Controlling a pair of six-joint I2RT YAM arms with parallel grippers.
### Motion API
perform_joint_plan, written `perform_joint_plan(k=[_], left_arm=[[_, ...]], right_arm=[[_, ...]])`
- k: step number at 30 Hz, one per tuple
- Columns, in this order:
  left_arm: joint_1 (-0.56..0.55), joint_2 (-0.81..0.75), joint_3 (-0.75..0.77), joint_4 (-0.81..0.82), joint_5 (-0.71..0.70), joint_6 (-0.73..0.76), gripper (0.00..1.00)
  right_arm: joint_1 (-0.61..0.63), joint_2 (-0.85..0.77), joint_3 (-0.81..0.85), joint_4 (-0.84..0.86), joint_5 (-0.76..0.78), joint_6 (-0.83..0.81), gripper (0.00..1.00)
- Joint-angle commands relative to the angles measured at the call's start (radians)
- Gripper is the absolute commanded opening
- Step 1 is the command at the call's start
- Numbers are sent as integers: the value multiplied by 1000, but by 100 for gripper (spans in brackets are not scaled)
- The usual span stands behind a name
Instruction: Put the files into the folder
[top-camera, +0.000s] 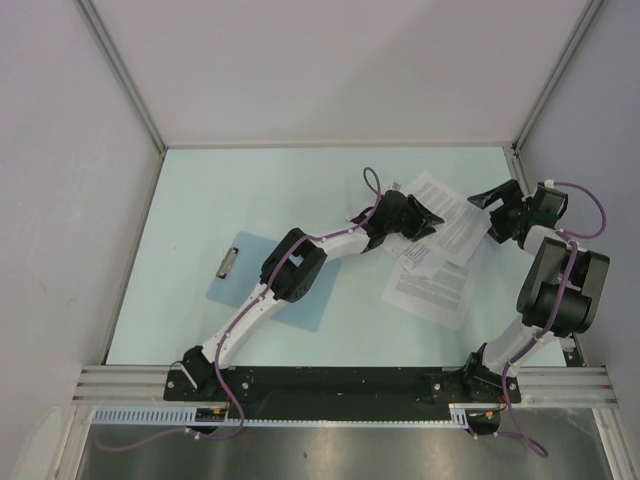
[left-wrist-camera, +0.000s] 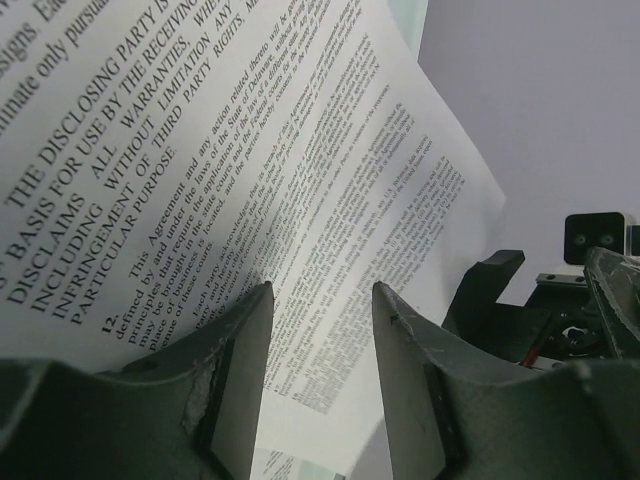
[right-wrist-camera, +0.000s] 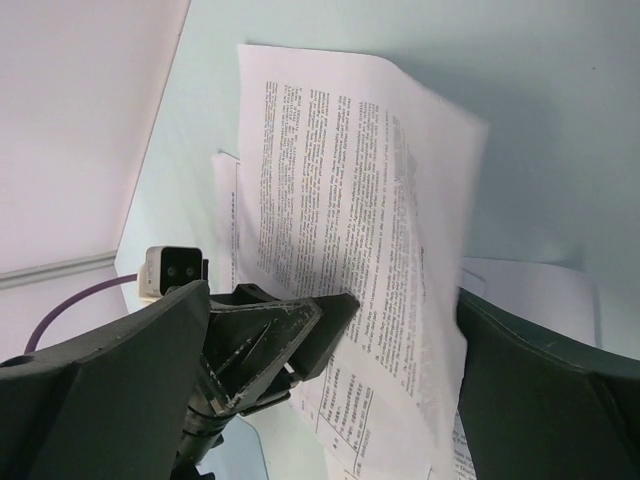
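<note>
The top sheet's curled edge stands raised between the right gripper's open fingers, so they will next close toward it from both sides.
The files are white printed sheets overlapping at the table's right centre: a top sheet (top-camera: 455, 215) and two lower ones. The top sheet (right-wrist-camera: 340, 170) curls upward at one edge. My left gripper (top-camera: 425, 215) stands open on it, and text shows between its fingers (left-wrist-camera: 235, 350) in the left wrist view (left-wrist-camera: 320, 300). My right gripper (top-camera: 497, 212) is wide open just right of the sheets, the raised sheet edge between its fingers (right-wrist-camera: 550, 390). The folder (top-camera: 250, 280), a light-blue clipboard with a silver clip (top-camera: 228, 262), lies flat at the left, partly under my left arm.
Grey walls with aluminium posts (top-camera: 120, 80) close the table on three sides. A metal rail (top-camera: 340, 380) runs along the near edge by the arm bases. The two grippers stand close together over the sheets.
</note>
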Motion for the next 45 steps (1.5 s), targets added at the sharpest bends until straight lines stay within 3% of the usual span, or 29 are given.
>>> perform_joint_plan(k=[1, 5, 8, 9, 13, 15, 19, 23, 24, 25, 27, 28, 30, 35, 37, 42, 45], left_arm=[[-4, -10, 36, -23, 21, 29, 51], [-5, -18, 39, -26, 22, 40, 51], [-2, -32, 47, -45, 24, 69, 52], [-2, -38, 47, -48, 30, 83, 53], [10, -79, 50, -52, 68, 140, 66], [18, -128, 56, -100, 111, 207, 70], [62, -312, 0, -282, 149, 406, 76], [116, -640, -313, -335, 148, 552, 77], [133, -711, -465, -332, 148, 589, 77], [174, -854, -537, -345, 143, 609, 77], [226, -987, -742, -377, 137, 679, 78], [284, -1130, -799, -438, 120, 712, 77], [347, -1263, -943, -515, 48, 823, 78], [654, -1608, -1152, -733, -65, 996, 85], [776, -1647, -1197, -807, -81, 1062, 86], [936, -1624, -1222, -881, -127, 1129, 87], [1030, -1625, -1261, -847, -119, 1084, 87]], right_arm=[[-13, -30, -9, 28, -2, 29, 97], [-19, -26, -21, 39, 9, 21, 91], [-18, -13, -27, 54, 29, -14, 77], [-18, -4, -36, 80, 24, -34, 63], [-12, 30, -38, 132, 6, -91, 36], [-13, 23, -38, 140, -3, -105, 17], [-9, -63, -33, 108, 4, -137, 2], [80, -205, -9, 39, 44, -143, 0], [108, -230, -6, 13, 52, -140, 0], [184, -262, -2, 5, 78, -137, 0], [270, -348, 19, -25, 119, -131, 0], [354, -373, 28, -29, 157, -122, 0], [465, -428, 57, -17, 187, -94, 0], [813, -415, 166, 45, 239, -13, 0], [901, -369, 229, 109, 216, 47, 0], [1088, -261, 309, 367, 92, 233, 0], [1087, -209, 309, 473, 0, 380, 0]])
